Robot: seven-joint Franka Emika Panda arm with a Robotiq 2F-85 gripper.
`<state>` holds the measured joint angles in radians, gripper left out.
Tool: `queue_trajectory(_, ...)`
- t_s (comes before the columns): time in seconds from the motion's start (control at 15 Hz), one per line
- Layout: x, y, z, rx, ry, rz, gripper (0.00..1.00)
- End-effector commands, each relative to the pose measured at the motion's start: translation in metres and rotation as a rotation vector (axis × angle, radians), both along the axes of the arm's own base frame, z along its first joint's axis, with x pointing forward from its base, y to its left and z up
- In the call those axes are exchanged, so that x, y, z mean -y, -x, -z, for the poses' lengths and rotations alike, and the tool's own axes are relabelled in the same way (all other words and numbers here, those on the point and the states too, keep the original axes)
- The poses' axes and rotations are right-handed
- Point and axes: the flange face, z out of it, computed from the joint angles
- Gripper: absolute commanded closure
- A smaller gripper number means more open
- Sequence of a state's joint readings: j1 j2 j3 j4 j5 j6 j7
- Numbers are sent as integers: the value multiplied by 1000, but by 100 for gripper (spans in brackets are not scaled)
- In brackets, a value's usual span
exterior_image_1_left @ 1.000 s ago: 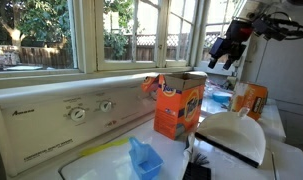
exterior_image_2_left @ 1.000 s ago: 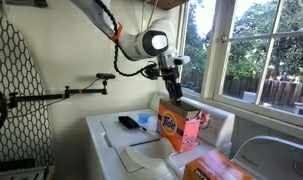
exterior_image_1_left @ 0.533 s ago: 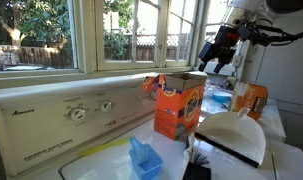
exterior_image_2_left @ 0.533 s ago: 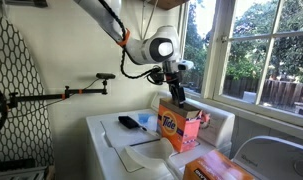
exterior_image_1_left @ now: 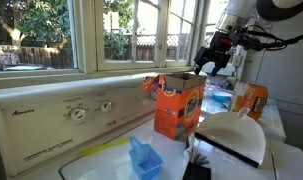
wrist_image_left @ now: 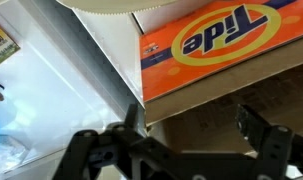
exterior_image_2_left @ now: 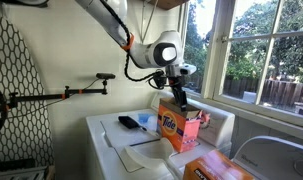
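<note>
I should turn my gripper to set its spread fingers across the Tide box panel's upper edge [exterior_image_1_left: 194,83] [wrist_image_left: 204,97], which runs at an angle between them, and go down onto that cardboard edge.
An open orange Tide detergent box [exterior_image_1_left: 179,105] stands upright on the white washer top [exterior_image_1_left: 111,150], and shows in both exterior views [exterior_image_2_left: 179,125]. My gripper [exterior_image_1_left: 213,62] hangs just above the box's open top [exterior_image_2_left: 179,98]. In the wrist view its two black fingers [wrist_image_left: 191,120] are spread apart, with nothing between them. They straddle the box's open cardboard mouth beside the orange Tide panel [wrist_image_left: 216,45]. The box's inside is dark and its contents do not show.
A blue scoop [exterior_image_1_left: 143,160], a black brush [exterior_image_1_left: 198,165] and a white dustpan-like thing [exterior_image_1_left: 236,135] lie in front of the box. A second orange box [exterior_image_1_left: 251,98] stands behind. The washer's control panel [exterior_image_1_left: 81,112] and windows are alongside. An ironing board [exterior_image_2_left: 16,90] stands off the washer's side.
My gripper has moved down and sideways toward the open top of the Tide box. The box and other things have not moved.
</note>
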<state>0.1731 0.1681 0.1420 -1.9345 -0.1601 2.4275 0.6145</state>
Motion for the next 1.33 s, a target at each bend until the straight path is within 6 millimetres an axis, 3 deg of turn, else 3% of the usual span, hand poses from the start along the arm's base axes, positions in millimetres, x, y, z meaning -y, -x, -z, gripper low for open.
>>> queue_trajectory(0.0,-8,-4,12,-17,-9,41,0)
queue_trajectory(0.13,-10,-6,21,-30,-7,56,0)
queue_trajectory(0.2,-11,-8,26,-34,-4,64,8)
queue_trajectory(0.27,-12,-9,30,-38,-1,76,26)
queue_trajectory(0.6,-14,-19,42,-40,-6,141,65)
queue_trajectory(0.87,3,-25,30,4,-33,245,95)
queue_trajectory(0.93,8,-27,27,13,-38,271,100)
queue_trajectory(1.27,31,-33,23,45,-67,398,100)
